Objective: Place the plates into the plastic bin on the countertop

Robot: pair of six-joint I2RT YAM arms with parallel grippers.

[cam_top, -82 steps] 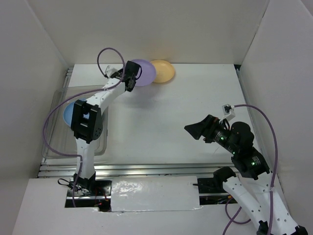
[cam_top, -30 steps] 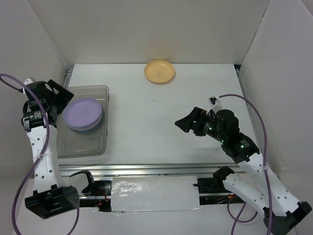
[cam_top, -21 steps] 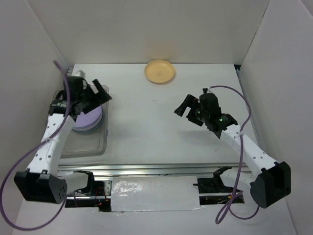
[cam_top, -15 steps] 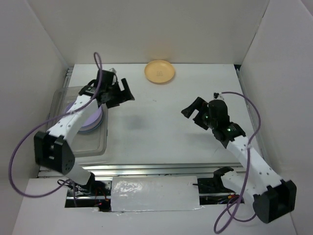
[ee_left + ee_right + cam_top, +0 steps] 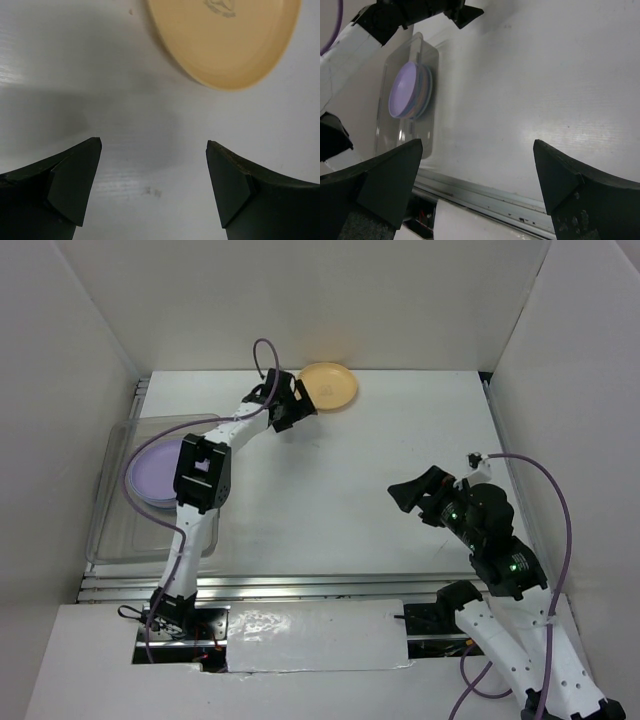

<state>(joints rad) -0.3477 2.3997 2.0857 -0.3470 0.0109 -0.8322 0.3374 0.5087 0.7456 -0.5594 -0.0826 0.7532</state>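
Note:
The left gripper moves outward and down onto the orange-yellow plate's rim on the bin's side next, since only bare countertop lies between the open fingers.
One orange-yellow plate (image 5: 331, 385) lies on the white countertop (image 5: 340, 470) at the far middle. My left gripper (image 5: 303, 401) is open just short of that plate's near-left rim. In the left wrist view the plate (image 5: 225, 40) sits ahead of the open left gripper (image 5: 152, 145), with only bare countertop between the fingers. A stack of plates with a lilac one on top (image 5: 152, 472) rests in the clear plastic bin (image 5: 108, 540) at the left. My right gripper (image 5: 410, 492) hovers open and empty over the right half; the right wrist view shows the stack (image 5: 409, 92).
White side walls enclose the countertop on the left, back and right. A metal rail (image 5: 300, 585) runs along the front edge and also shows as the rail (image 5: 485, 192) below the right gripper (image 5: 477, 145). The left arm's purple cable arcs over the bin.
The left arm left the lilac plate on the stack in the bin and swung, open, to the far middle beside the orange-yellow plate. The right arm drew back toward the near right.

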